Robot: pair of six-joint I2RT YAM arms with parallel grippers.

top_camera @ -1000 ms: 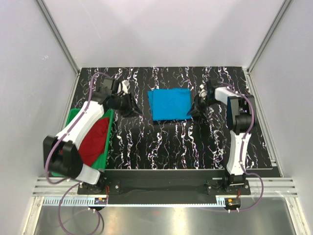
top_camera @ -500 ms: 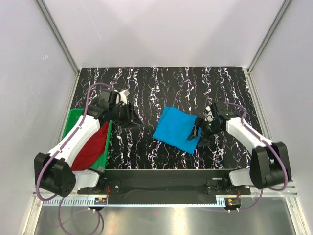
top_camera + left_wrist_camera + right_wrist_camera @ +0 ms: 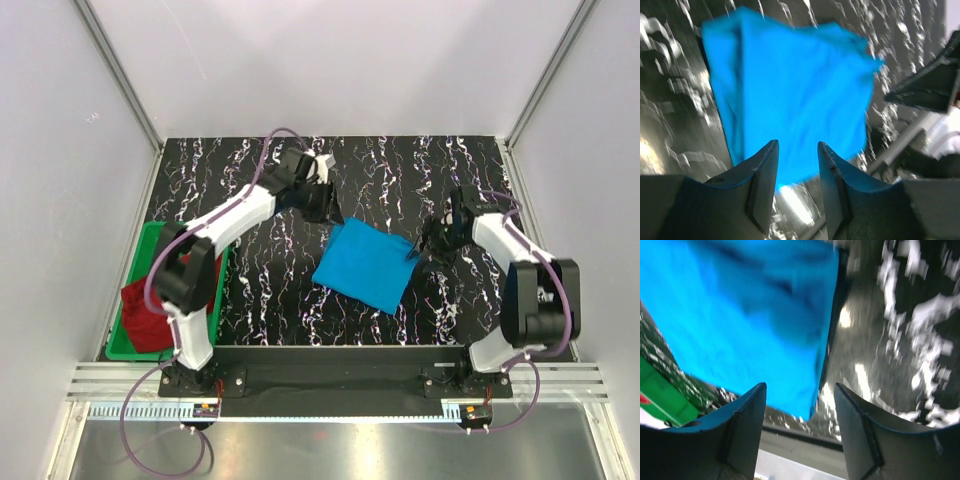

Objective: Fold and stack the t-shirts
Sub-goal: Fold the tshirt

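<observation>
My left gripper moves down and right in the top view onto the sky-blue t-shirt's far corner next. This is because that corner lies below and beside the gripper's fingers.
The sky-blue t-shirt [image 3: 365,265] lies folded in a tilted square at the middle of the table. My left gripper [image 3: 332,212] hovers at its far left corner, jaws open and empty. The shirt fills the left wrist view [image 3: 790,90] beyond the left gripper [image 3: 797,145]. My right gripper [image 3: 420,248] is open and empty at the shirt's right corner. The shirt's edge [image 3: 740,325] lies under the right gripper [image 3: 800,386]. The dark red t-shirt [image 3: 148,318] lies bunched in the near end of the green bin [image 3: 148,242].
The green bin stands along the table's left edge, and its corner shows in the right wrist view [image 3: 660,395]. The left arm [image 3: 235,215] reaches over the bin and across the left half of the black marbled table [image 3: 300,300]. White walls close in the back and sides.
The blue shirt went from the back centre to the middle and turned, then stayed. My left gripper swung from beside the shirt to the shirt's far corner. My right gripper drew slightly back.
</observation>
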